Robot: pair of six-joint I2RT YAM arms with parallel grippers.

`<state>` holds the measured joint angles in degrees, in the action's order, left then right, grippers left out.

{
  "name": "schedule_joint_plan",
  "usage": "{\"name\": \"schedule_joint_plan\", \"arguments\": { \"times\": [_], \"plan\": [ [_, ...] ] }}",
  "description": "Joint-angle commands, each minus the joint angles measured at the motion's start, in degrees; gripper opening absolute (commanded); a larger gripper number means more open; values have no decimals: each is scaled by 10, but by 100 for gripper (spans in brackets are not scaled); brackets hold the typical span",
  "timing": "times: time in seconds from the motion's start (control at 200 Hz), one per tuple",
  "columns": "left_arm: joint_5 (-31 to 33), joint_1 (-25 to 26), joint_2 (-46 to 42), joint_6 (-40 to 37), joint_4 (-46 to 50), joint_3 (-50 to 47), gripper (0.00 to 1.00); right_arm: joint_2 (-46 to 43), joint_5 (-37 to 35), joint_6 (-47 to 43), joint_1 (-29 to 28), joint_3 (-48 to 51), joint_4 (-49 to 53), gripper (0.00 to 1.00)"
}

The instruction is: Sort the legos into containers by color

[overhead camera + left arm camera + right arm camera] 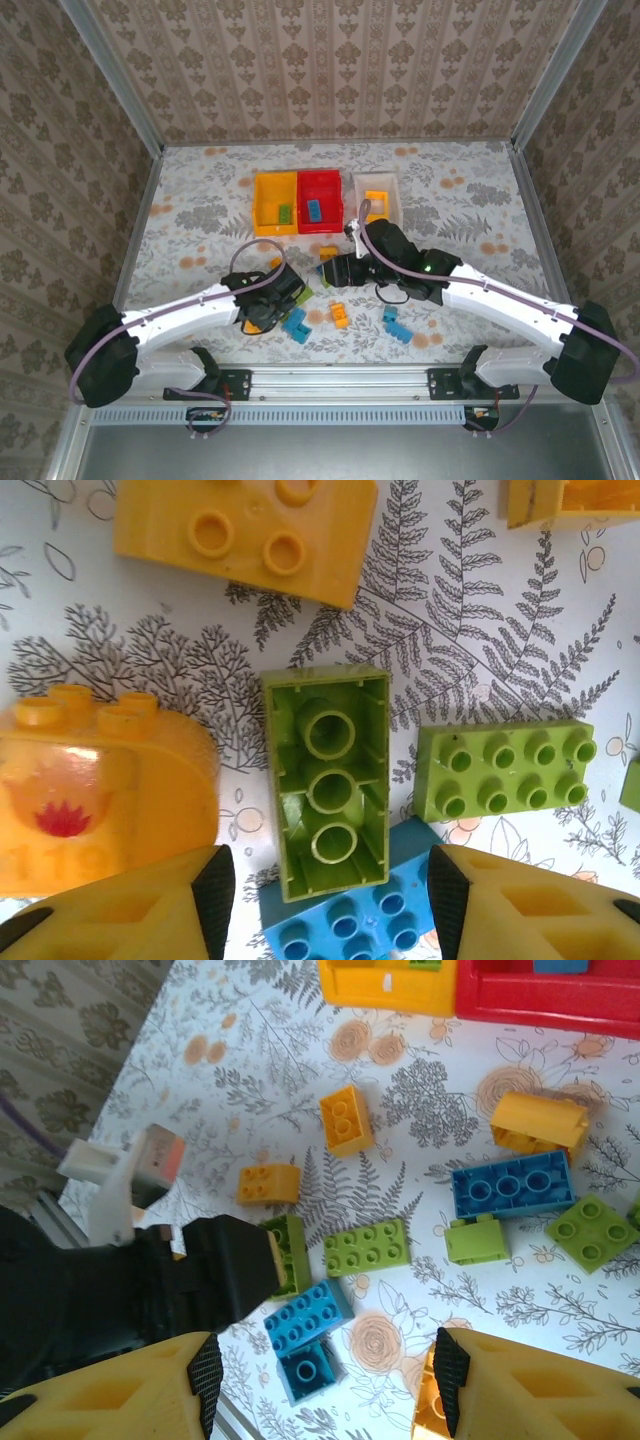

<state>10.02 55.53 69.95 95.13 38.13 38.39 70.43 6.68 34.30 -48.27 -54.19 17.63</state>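
My left gripper moves outward and down around the long sides next, then closes, because most of the upside-down green brick (pixel 325 780) lies outward of the open fingers.
The yellow bin (pixel 272 190) holds a green brick, the red bin (pixel 322 186) a blue one and the white bin (pixel 376 183) an orange one. Loose legos lie in front of them. My left gripper (pixel 330 900) is open low over the table, its fingers either side of an upside-down green brick (pixel 325 780) that lies partly on a blue brick (pixel 350 915); neither finger touches them. A green studded brick (pixel 505 770) lies to the right. My right gripper (pixel 328 1380) hangs open and empty above two blue bricks (pixel 310 1315), close to the left gripper.
Orange bricks (pixel 345 1118), a long blue brick (pixel 512 1185) and more green ones (pixel 590 1230) are scattered before the bins. An orange rounded brick (pixel 90 790) lies by my left finger. The arms nearly meet at the table's middle (pixel 320 285). Patterned walls enclose the table.
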Motion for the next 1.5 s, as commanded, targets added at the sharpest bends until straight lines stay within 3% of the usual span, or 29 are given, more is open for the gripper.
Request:
{"name": "schedule_joint_plan", "arguments": {
  "times": [0.0,0.675,1.05,1.25,1.375,1.495],
  "plan": [
    [-5,4,16,31,-22,-3,56,-6,-10,16,-3,12,-12,61],
    [5,-16,85,5,-58,-13,48,-12,-16,36,-5,31,-18,60],
    [29,-34,77,-66,-83,-16,28,-15,-14,39,-6,34,-18,58],
    [71,-64,22,-174,-10,72,24,-41,-31,33,-6,41,-40,58],
    [32,-137,24,-309,8,154,24,-43,-58,3,-23,29,-71,57],
    [-36,-214,91,-433,18,253,24,-6,-81,-30,-46,-4,-106,59]
  ]
}}
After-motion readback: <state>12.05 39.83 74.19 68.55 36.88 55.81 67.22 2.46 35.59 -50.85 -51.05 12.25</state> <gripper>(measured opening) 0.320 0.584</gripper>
